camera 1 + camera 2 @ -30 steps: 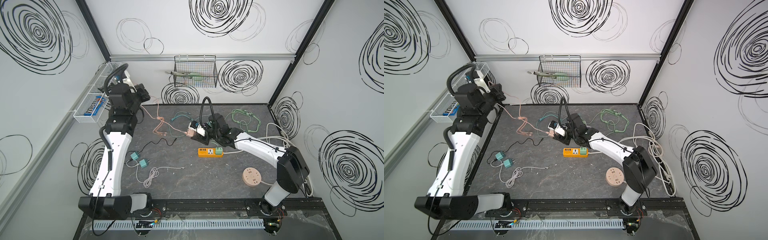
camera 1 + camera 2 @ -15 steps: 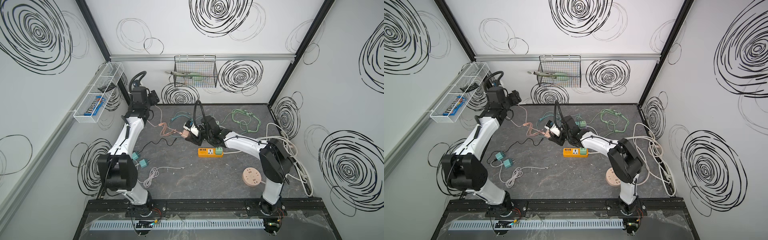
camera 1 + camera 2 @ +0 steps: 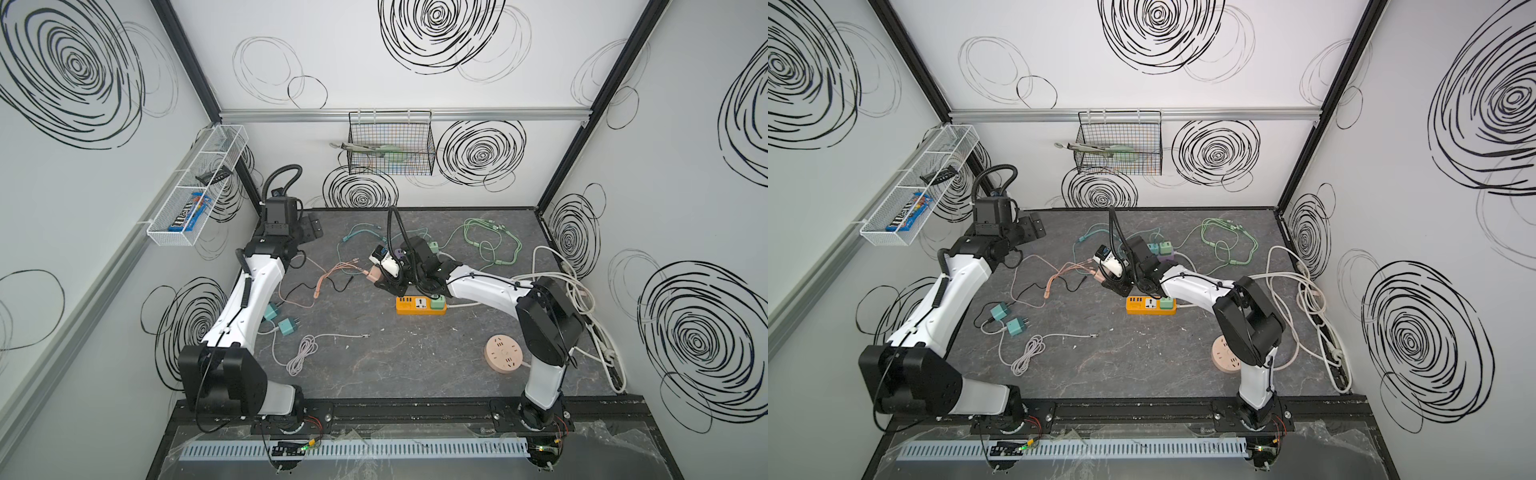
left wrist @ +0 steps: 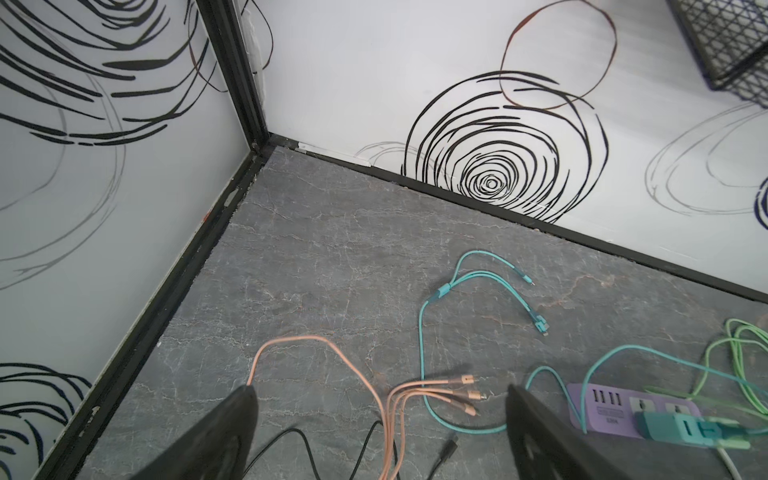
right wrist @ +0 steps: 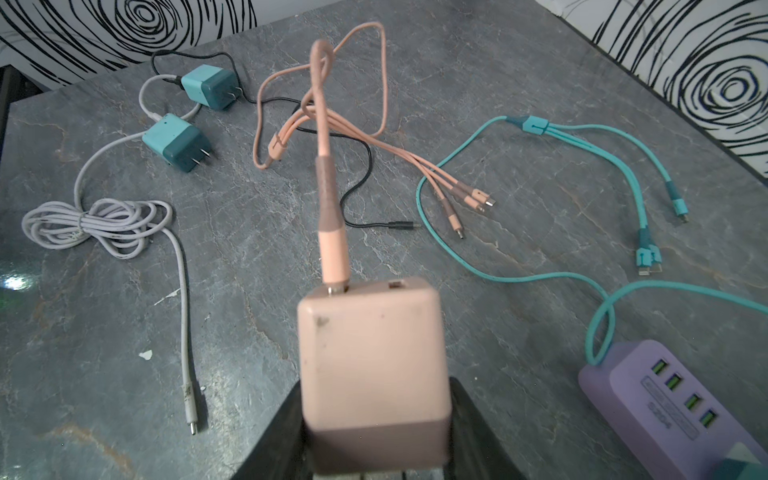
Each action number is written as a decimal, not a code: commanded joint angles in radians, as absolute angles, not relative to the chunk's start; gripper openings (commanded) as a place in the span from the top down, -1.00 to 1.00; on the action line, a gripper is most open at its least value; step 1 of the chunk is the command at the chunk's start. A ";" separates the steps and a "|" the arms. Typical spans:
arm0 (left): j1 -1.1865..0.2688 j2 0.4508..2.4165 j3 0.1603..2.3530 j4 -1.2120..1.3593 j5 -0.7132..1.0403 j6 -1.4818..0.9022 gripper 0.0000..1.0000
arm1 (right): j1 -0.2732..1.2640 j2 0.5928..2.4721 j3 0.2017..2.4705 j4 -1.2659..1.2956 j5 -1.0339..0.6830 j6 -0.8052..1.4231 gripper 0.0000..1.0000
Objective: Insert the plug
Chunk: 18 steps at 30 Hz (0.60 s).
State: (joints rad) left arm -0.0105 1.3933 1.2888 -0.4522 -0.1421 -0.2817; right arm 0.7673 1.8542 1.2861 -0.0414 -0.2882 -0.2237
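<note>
My left gripper tips downward and lowers onto the pink cable's splitter joint next, which lies below it on the tabletop, since the cable's parts meet there.
My right gripper is shut on a pink cube plug, held just above the table with a pink cable in its end port. In both top views that plug hangs just left of and behind the orange power strip. A purple power strip lies close by. Near the table's back left corner, my left gripper is wide open and holds nothing; pink and black cable ends lie below it.
Two teal chargers and a coiled white cable lie front left. A round pink socket sits front right, thick white cords along the right wall, green cable at the back. A wire basket hangs on the back wall.
The left arm has folded down from a raised pose toward the back left corner, and its jaws now stand wide. The right gripper has shifted slightly left with the pink plug.
</note>
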 commanded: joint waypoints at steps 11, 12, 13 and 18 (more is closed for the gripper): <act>-0.029 1.439 1.041 -0.588 -0.007 -0.204 -0.32 | 0.768 1.842 1.166 -0.060 -0.197 -0.211 0.48; -0.029 1.452 1.028 -0.589 -0.008 -0.201 -0.29 | 0.768 1.844 1.163 -0.057 -0.193 -0.209 0.47; -0.031 1.470 1.018 -0.586 -0.015 -0.196 -0.26 | 0.768 1.846 1.163 -0.055 -0.192 -0.209 0.48; -0.037 1.569 1.033 -0.584 -0.058 -0.182 -0.09 | 0.768 1.852 1.170 -0.048 -0.191 -0.210 0.48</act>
State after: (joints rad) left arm -0.0299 1.5333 1.0229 -0.5858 -0.0490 -0.2062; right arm 0.7673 1.8534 1.1652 -0.0589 -0.2001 -0.2173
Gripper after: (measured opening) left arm 0.549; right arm 0.441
